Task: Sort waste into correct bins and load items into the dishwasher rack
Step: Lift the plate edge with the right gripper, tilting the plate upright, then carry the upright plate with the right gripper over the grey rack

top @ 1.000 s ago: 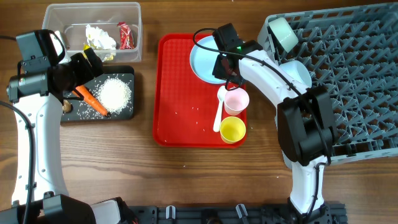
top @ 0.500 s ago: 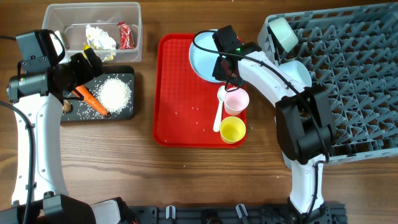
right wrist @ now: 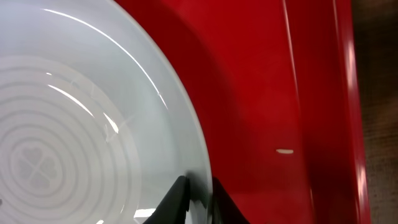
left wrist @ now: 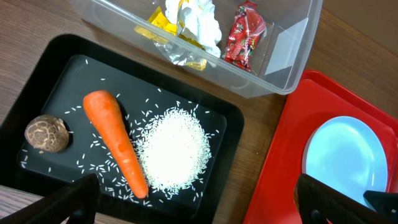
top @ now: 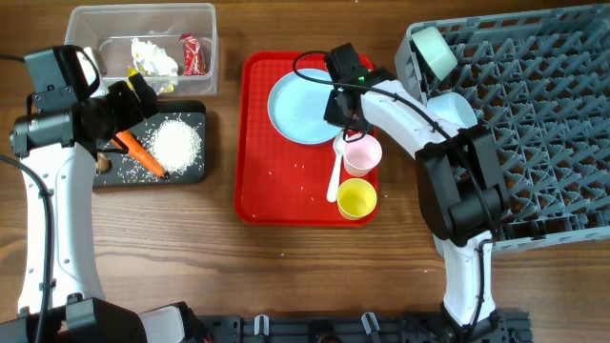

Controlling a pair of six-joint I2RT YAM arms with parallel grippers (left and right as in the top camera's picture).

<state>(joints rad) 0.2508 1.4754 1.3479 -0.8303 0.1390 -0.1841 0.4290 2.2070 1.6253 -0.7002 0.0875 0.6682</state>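
Note:
My right gripper lifts over to the rack slots beside the bowls next, tilting the plate (top: 295, 107) upright. Then it lowers the plate in and releases, since those slots are empty.
My right gripper (right wrist: 199, 199) is shut on the right rim of the pale blue plate (right wrist: 74, 124), which lies at the back of the red tray (top: 276, 191); seen from overhead, the right gripper (top: 339, 99) sits at the plate's (top: 295, 107) right edge. A pink cup (top: 362, 152), a yellow cup (top: 356, 198) and a white spoon (top: 335, 177) lie beside it. My left gripper (left wrist: 199, 214) hangs open above the black tray (left wrist: 43, 68), which holds the carrot (left wrist: 118, 143), rice (left wrist: 174, 149) and a brown lump (left wrist: 46, 132). The clear tub (left wrist: 292, 68) holds tissue (left wrist: 196, 15) and wrappers (left wrist: 245, 31).
The grey dishwasher rack (top: 534, 114) fills the right side, with a white bowl (top: 434, 50) and a pale blue bowl (top: 456, 112) at its left edge. A few rice grains lie scattered on the red tray. Bare wooden table runs along the front.
My right gripper has closed on the plate's rim, and the plate has slid left and slightly toward the front of the red tray. The left arm has not moved.

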